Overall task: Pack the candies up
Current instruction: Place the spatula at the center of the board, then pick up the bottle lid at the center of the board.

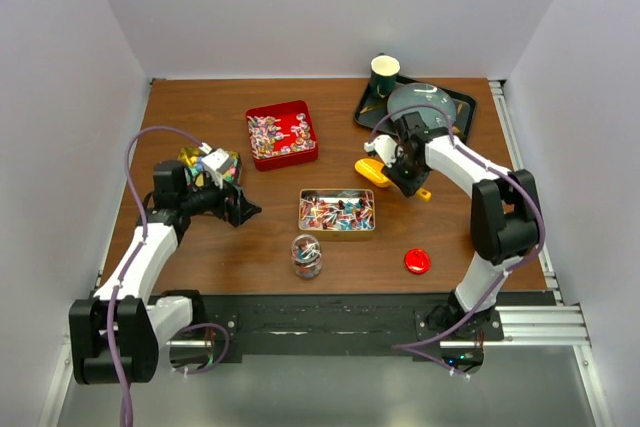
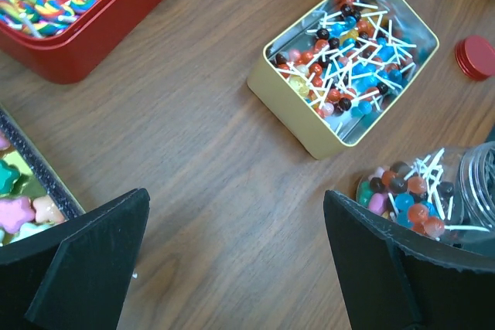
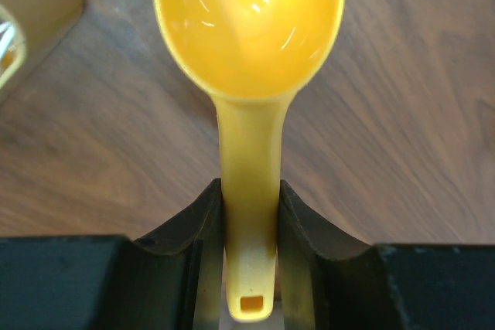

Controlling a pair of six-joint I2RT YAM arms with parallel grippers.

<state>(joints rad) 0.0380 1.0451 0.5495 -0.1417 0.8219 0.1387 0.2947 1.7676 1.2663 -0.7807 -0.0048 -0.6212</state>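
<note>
The jar already has candies in it, so my right gripper should lower the empty yellow scoop [image 3: 249,152] onto the bare wood beside the gold tin and let go of the scoop's handle.
A gold tin [image 1: 337,213] of small lollipop candies sits mid-table; it also shows in the left wrist view [image 2: 347,57]. A clear jar [image 1: 306,256] part filled with the same candies stands in front of it [image 2: 410,195]. My right gripper [image 1: 404,175] is shut on the handle of an empty yellow scoop [image 3: 249,152], just right of the tin. My left gripper [image 1: 243,210] is open and empty, fairly high over bare wood left of the tin. A red tin [image 1: 281,134] of swirl candies lies at the back. A box of star candies [image 2: 23,202] is by my left gripper.
The jar's red round lid [image 1: 417,261] lies at the front right [image 2: 474,56]. A dark tray [image 1: 461,107] at the back right holds a green cup [image 1: 384,75] and a grey bowl [image 1: 415,105]. Walls close in on both sides.
</note>
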